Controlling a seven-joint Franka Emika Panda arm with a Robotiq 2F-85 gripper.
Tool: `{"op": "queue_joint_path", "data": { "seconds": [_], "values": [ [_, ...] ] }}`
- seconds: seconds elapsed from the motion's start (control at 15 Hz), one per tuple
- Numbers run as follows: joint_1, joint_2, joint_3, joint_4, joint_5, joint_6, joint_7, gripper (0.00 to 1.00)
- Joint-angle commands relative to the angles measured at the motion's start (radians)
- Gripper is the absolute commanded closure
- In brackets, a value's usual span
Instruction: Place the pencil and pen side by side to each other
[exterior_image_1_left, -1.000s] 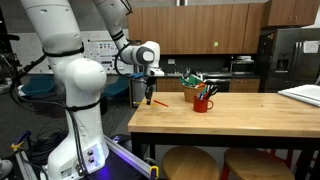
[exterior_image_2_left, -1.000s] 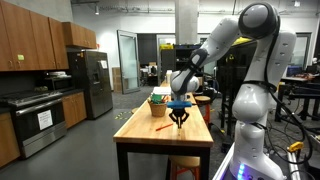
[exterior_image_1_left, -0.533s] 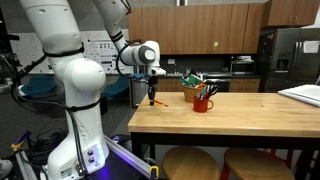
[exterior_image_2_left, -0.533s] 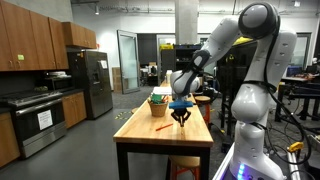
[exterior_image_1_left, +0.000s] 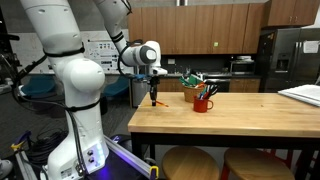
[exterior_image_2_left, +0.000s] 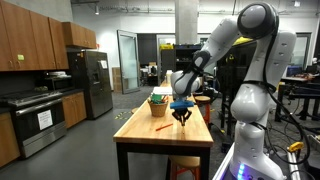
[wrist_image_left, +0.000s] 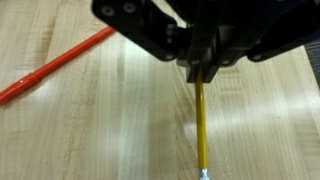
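I will lower my gripper and let go of the yellow pencil (wrist_image_left: 200, 125) next to the orange-red pen, because the pencil is still hanging just above the table.
My gripper (wrist_image_left: 200, 75) comes in from the top of the wrist view and is shut on a yellow pencil (wrist_image_left: 200, 125). The pencil hangs lengthwise from the jaws over the wooden table, its tip near the bottom edge. An orange-red pen (wrist_image_left: 55, 65) lies slanted on the table to the left of the pencil, apart from it. In both exterior views the gripper (exterior_image_1_left: 152, 90) (exterior_image_2_left: 181, 113) hovers just above the table near its end. The pen (exterior_image_1_left: 161, 101) (exterior_image_2_left: 162, 126) lies close beside it.
The wooden table (exterior_image_1_left: 230, 130) is long, with stools under its near side. A red mug (exterior_image_1_left: 203, 101) with utensils and a small basket stand past the pen; they also show in an exterior view (exterior_image_2_left: 158, 102). The table's end edge is near the gripper.
The gripper with the pencil has shifted very slightly toward the pen. The pen has not moved.
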Motion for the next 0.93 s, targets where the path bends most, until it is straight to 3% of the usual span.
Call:
{"op": "queue_joint_path", "data": {
  "seconds": [0.0, 0.87],
  "values": [
    [-0.014, 0.020, 0.003, 0.013, -0.024, 0.017, 0.018, 0.98],
    [-0.002, 0.111, -0.009, 0.047, -0.007, 0.072, 0.015, 0.98]
  ]
}}
